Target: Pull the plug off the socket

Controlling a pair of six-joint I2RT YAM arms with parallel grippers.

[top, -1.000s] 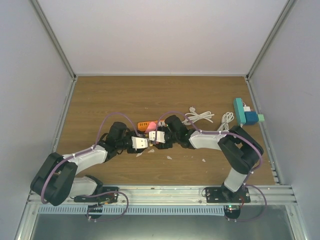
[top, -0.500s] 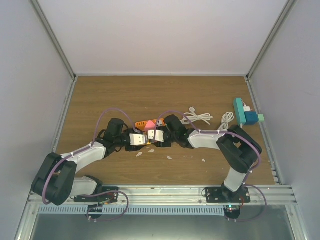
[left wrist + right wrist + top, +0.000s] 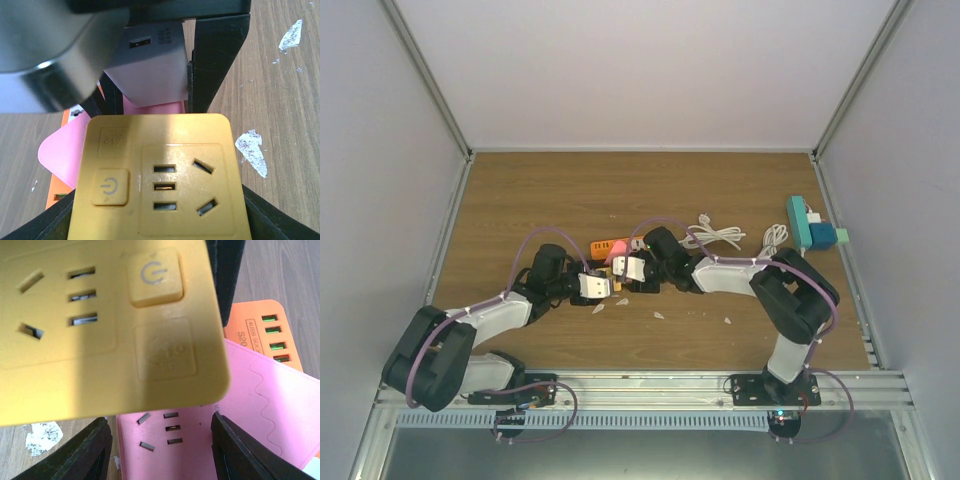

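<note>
The wood beside the wall is clear, so next my left gripper should carry the plug block (image 3: pixel 160 175) outward and left in the top view, lowering to release it there.
A yellow plug block (image 3: pixel 160 175) with a power button and socket holes on top sits between the black fingers (image 3: pixel 272 215) of my left gripper (image 3: pixel 160 222), which is shut on it. Right behind it lies the pink socket (image 3: pixel 175 440), and my right gripper (image 3: pixel 162 452) is shut on that. In the right wrist view the yellow plug block (image 3: pixel 100 325) overhangs the pink socket's near edge. Whether the two are still joined is hidden. From above, my left gripper (image 3: pixel 603 287) and right gripper (image 3: pixel 625 268) meet at mid-table, with the pink socket (image 3: pixel 617 254) just behind them.
An orange USB power strip (image 3: pixel 270 330) lies against the pink socket's far side, the same orange strip (image 3: pixel 606 246) showing from above. White coiled cables (image 3: pixel 716 235) lie right of centre. Teal and blue socket blocks (image 3: pixel 812 228) stand by the right wall. White chips (image 3: pixel 250 150) dot the wood.
The right gripper's jaws have narrowed round the pink socket. Both wrists have shifted slightly to the left, and the right one also away from its base.
</note>
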